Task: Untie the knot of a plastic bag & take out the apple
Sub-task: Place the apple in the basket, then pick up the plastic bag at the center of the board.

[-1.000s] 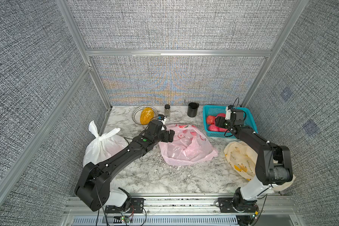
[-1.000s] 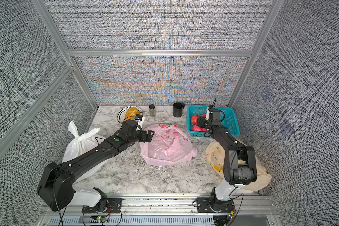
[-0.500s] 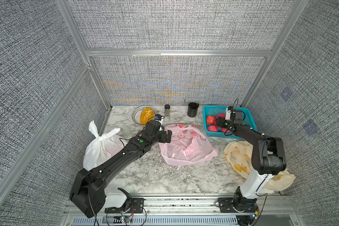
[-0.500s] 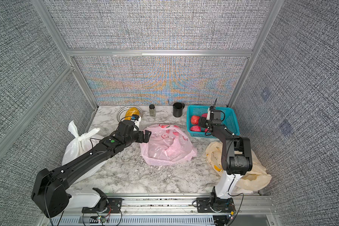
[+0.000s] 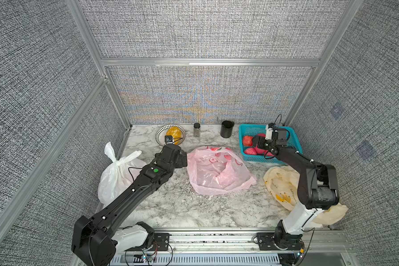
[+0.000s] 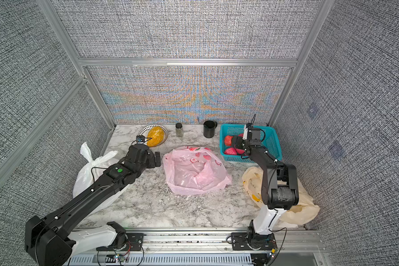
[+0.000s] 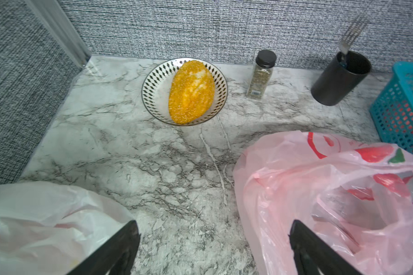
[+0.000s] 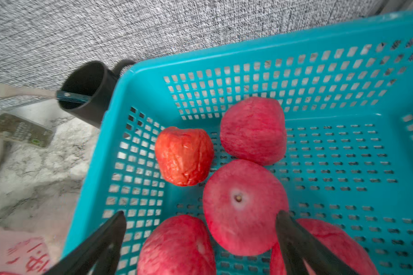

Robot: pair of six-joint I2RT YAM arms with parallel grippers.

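Next, my left gripper swings away from the pink bag (image 5: 219, 170) onto the white bag's knot (image 5: 116, 163), as the white bag stands tied and the pink one open.
A pink printed plastic bag (image 5: 219, 170) (image 6: 194, 170) lies slack with its mouth open in the middle of the marble table; no knot shows on it. My left gripper (image 7: 214, 225) (image 5: 182, 159) is open and empty, high over the table just left of the bag's edge (image 7: 248, 190). My right gripper (image 8: 200, 215) (image 5: 257, 144) hangs open over the teal basket (image 8: 138, 78). Several red apples lie in the basket; one apple (image 8: 244, 207), stem end up, sits loose between the spread fingers, not clamped.
A knotted white bag (image 5: 120, 175) stands at the left under my left arm. A cream bag (image 5: 283, 184) lies at the right by my right arm's base. Along the back wall are a plate with an orange loaf (image 5: 171, 135), a spice jar (image 5: 196, 129) and a black cup (image 5: 227, 129).
My right gripper has opened wider over the basket, and an apple lies free below it. My left gripper has drawn back leftward, off the pink bag.
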